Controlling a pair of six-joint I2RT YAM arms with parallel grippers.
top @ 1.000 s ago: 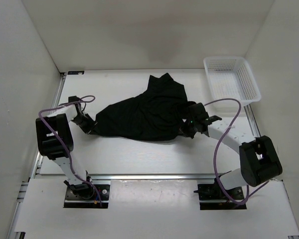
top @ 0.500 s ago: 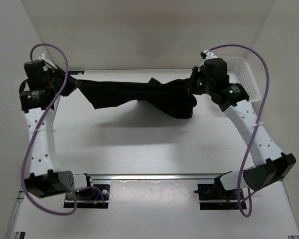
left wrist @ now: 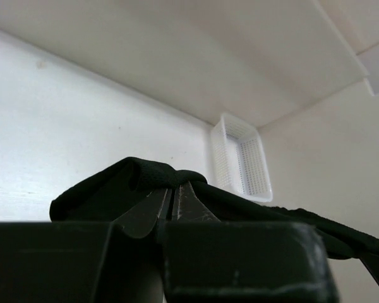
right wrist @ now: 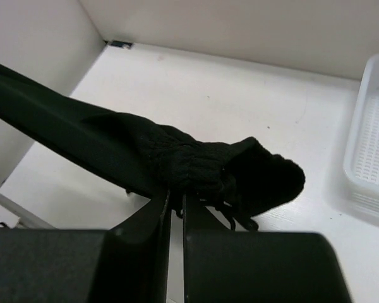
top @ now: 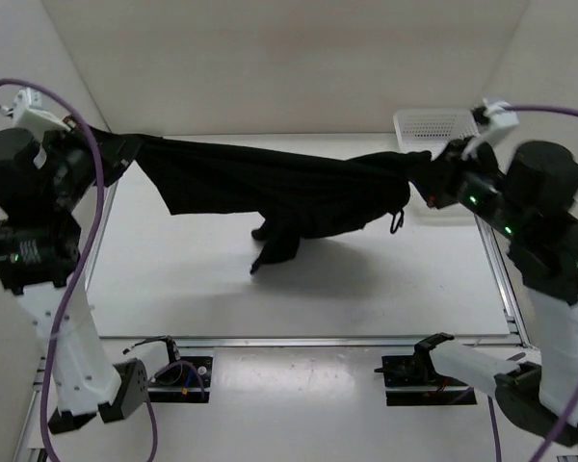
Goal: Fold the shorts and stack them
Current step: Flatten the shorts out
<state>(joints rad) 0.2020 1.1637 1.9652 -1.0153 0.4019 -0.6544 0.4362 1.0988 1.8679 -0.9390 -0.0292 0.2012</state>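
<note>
My left gripper moves down toward the bare white tabletop next and releases its end of the black shorts point(top: 279, 188), since the table lies well below it.
The black shorts point(top: 279, 188) hang stretched in the air between my two raised arms, sagging in the middle with a lower corner near the table. My left gripper point(top: 116, 154) is shut on the left end of the shorts. In the left wrist view the cloth point(left wrist: 126, 183) bunches over the closed fingertips point(left wrist: 189, 201). My right gripper point(top: 426, 173) is shut on the gathered waistband end with its drawstring. In the right wrist view that bunch point(right wrist: 202, 167) sits on the closed gripper point(right wrist: 175, 199).
The white mesh basket point(top: 419, 123) stands at the back right corner, partly behind my right arm; it also shows in the left wrist view point(left wrist: 240, 158) and the right wrist view point(right wrist: 369, 145). White walls enclose the table on three sides.
Both arms have lifted the shorts from the table and pulled apart, higher and wider than half a second ago. The shorts now hang stretched between them.
</note>
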